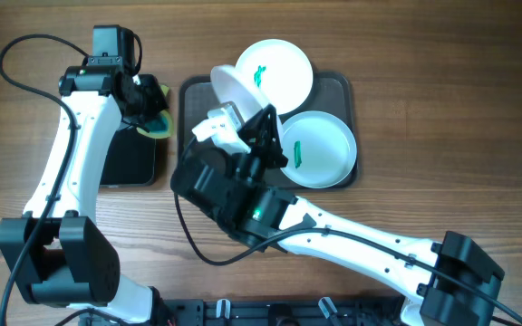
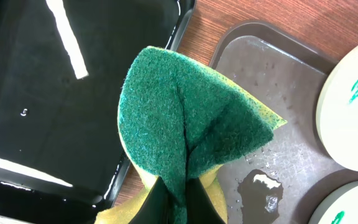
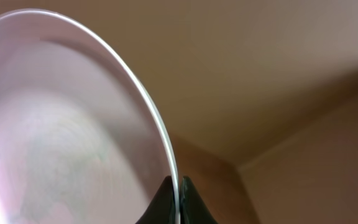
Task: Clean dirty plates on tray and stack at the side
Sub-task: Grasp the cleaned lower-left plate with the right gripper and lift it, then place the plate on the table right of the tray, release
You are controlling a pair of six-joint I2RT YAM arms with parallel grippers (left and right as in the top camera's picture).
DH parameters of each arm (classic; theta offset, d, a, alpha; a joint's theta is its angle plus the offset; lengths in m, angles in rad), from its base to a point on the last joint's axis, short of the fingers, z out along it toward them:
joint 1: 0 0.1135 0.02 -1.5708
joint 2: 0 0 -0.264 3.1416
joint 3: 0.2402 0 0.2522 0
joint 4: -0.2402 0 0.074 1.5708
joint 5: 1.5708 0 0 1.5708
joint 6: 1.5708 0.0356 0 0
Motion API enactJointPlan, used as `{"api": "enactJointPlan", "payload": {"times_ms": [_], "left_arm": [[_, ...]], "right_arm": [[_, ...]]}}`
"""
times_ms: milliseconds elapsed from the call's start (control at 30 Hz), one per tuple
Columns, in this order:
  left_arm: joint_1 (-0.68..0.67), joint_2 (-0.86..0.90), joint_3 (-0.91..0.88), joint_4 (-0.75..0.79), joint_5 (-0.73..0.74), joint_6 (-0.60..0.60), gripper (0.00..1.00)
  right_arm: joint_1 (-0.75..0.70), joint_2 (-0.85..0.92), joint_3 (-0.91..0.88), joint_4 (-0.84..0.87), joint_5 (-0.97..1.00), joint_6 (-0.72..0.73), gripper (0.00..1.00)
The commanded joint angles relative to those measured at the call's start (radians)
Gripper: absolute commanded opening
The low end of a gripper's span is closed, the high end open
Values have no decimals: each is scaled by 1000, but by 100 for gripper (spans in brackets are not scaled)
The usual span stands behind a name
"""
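The wood of the table is clear beside the tray (image 1: pixel 341 89), so the robot's right gripper will next swing past the pale blue plate (image 1: pixel 324 149), turn the white plate level and lower it there.
The dark grey-brown tray (image 1: pixel 341 89) holds a white plate (image 1: pixel 279 68) at the back and a pale blue plate (image 1: pixel 324 149) at the front right, each with a green smear. My right gripper (image 1: pixel 259 119) is shut on the rim of a third, white plate (image 1: pixel 232 89) and holds it tilted on edge above the tray's left part. In the right wrist view the fingers (image 3: pixel 178 194) pinch this plate (image 3: pixel 55 137). My left gripper (image 2: pixel 179 202) is shut on a folded green-and-yellow sponge (image 2: pixel 191 124), left of the tray's left edge (image 2: pixel 278 81).
A smaller glossy black tray (image 1: pixel 130 163) lies left of the grey tray, under the left arm, with a strip of wooden table between them. A small puddle (image 2: pixel 260 190) lies on the grey tray's left part. The right arm crosses the table's front right.
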Motion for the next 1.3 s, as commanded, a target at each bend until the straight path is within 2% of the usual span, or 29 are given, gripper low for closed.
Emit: {"api": "enactJointPlan", "payload": {"times_ms": [0,33,133,367,500,633,767,1267], "left_arm": [[5,0,-1,4,-13,16,4],[5,0,-1,6,-13,16,4],[5,0,-1,10,-13,16,4],[5,0,-1,10,-10,16,4],[4,0,-1,10,-10,16,4],[5,0,-1,11,-10,16,4],[4,0,-1,11,-10,16,4],[4,0,-1,10,-10,16,4]], "right_arm": [[-22,-20,-12,-137,-290,320,4],[-50,-21,-12,-182,-409,420,4],[-133,-30,-11,-208,-714,523,4],[-443,-112,-11,-220,-1319,554,4],[-662,-159,-11,-285,-1516,603,4],[-864,-171,-11,-396,-1524,598,4],[-1036,-154,-23,-482,-1400,598,4],[-1454,-138,-322,-248,-1369,644,4]]}}
